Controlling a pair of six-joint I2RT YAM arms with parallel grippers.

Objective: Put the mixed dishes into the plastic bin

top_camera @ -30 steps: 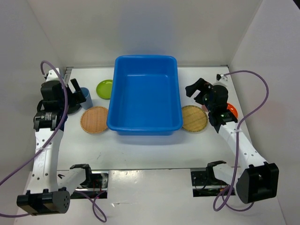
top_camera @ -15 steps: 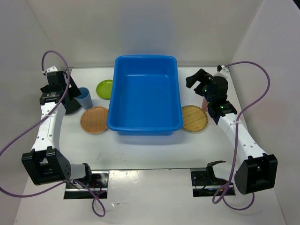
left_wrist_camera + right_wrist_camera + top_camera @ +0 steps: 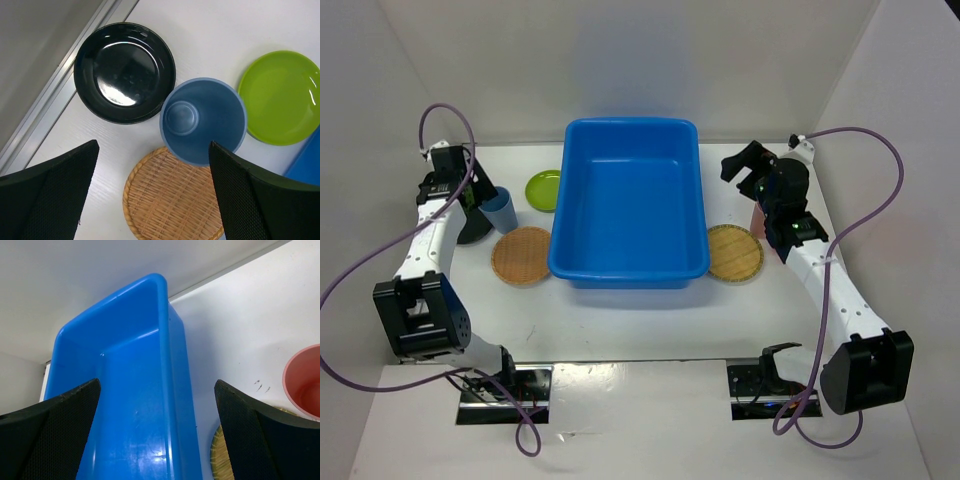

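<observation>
Next I should lower my left gripper and ease outward onto the blue cup's rim by the black plate (image 3: pixel 470 232), as the cup's opening faces up toward my open fingers.
The blue plastic bin (image 3: pixel 628 272) stands mid-table and looks empty. Left of it are a lime-green plate (image 3: pixel 544 188), a blue cup (image 3: pixel 501 209), a tan woven plate (image 3: pixel 522 255) and a black plate (image 3: pixel 470 232), partly under my left arm. My left gripper (image 3: pixel 480 196) hovers open above them. Its view shows the black plate (image 3: pixel 125 72), the blue cup (image 3: pixel 202 120), the green plate (image 3: pixel 282 97) and the woven plate (image 3: pixel 172 197). My right gripper (image 3: pixel 745 172) is open and empty above the bin's right rim (image 3: pixel 172 365). The second woven plate (image 3: pixel 734 251) and the pink cup (image 3: pixel 305 382) lie nearby. The orange plate is hidden.
White walls enclose the table at the back and both sides. Purple cables loop off both arms. A metal strip (image 3: pixel 55 95) runs along the table's left edge beside the black plate. The arm bases sit at the near edge.
My left arm has moved down, keeping its gripper over the cup and black plate. My right wrist has risen slightly toward the back, and the arm now covers the orange plate.
</observation>
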